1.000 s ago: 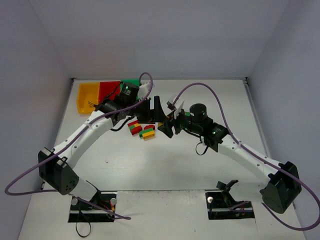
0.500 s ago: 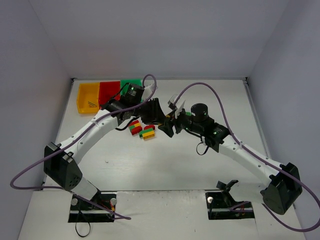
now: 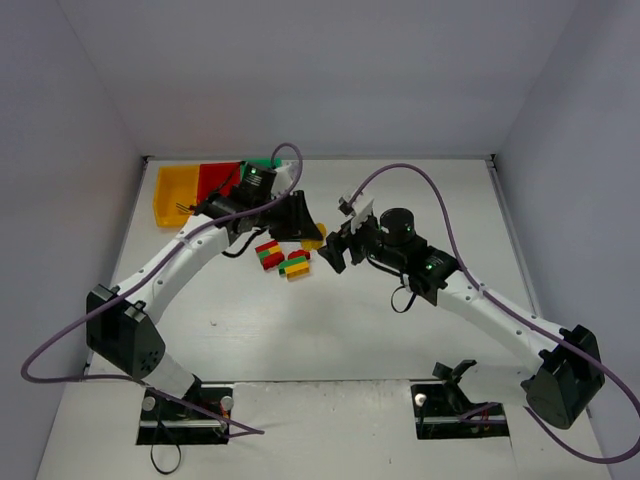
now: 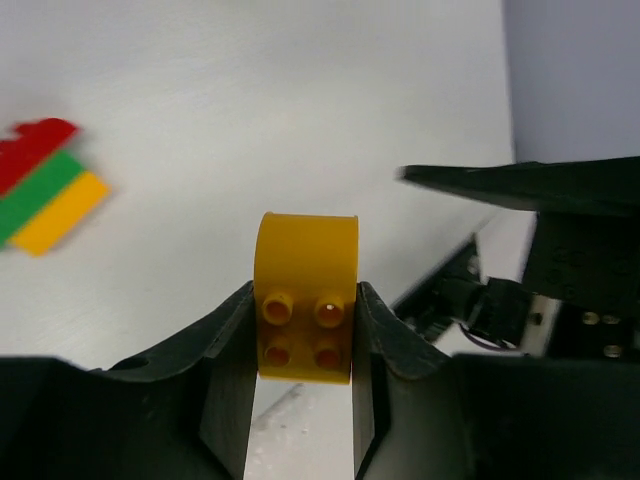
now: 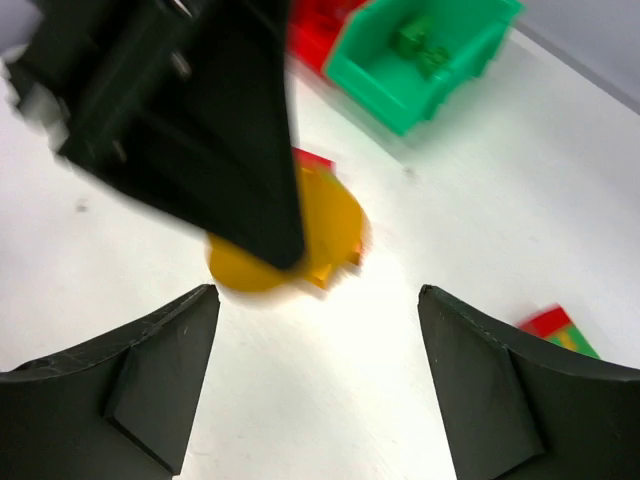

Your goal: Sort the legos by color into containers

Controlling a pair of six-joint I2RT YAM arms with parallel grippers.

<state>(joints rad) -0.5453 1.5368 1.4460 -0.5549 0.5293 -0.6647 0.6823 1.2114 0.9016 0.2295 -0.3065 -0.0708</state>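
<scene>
Next, my left gripper swings outward and to the left in the top view, over the yellow container (image 3: 176, 192), and releases the yellow lego (image 3: 315, 241), since their colors match.
A yellow lego (image 4: 305, 300) with a rounded top is clamped between the fingers of my left gripper (image 4: 305, 330), which is shut on it. From above, that gripper (image 3: 305, 232) holds the yellow lego (image 3: 315, 241) high above the table at mid-field. My right gripper (image 5: 318, 295) stands open directly facing it, empty, with the yellow lego (image 5: 300, 235) just beyond its fingertips. Two red-green-yellow clumps (image 3: 268, 254) (image 3: 295, 265) lie below the left gripper. The containers sit at the back left: yellow (image 3: 172, 195), red (image 3: 214, 178), green (image 3: 266, 163).
The green bin (image 5: 420, 70) holds green legos (image 5: 420, 40), and the red bin (image 5: 315, 30) is beside it. A red-green piece (image 5: 555, 325) lies at the right of the right wrist view. Purple cables arc over both arms. White walls enclose the table.
The left gripper closed on the yellow lego and drew back slightly to the left with it. The right gripper opened and let the lego go.
</scene>
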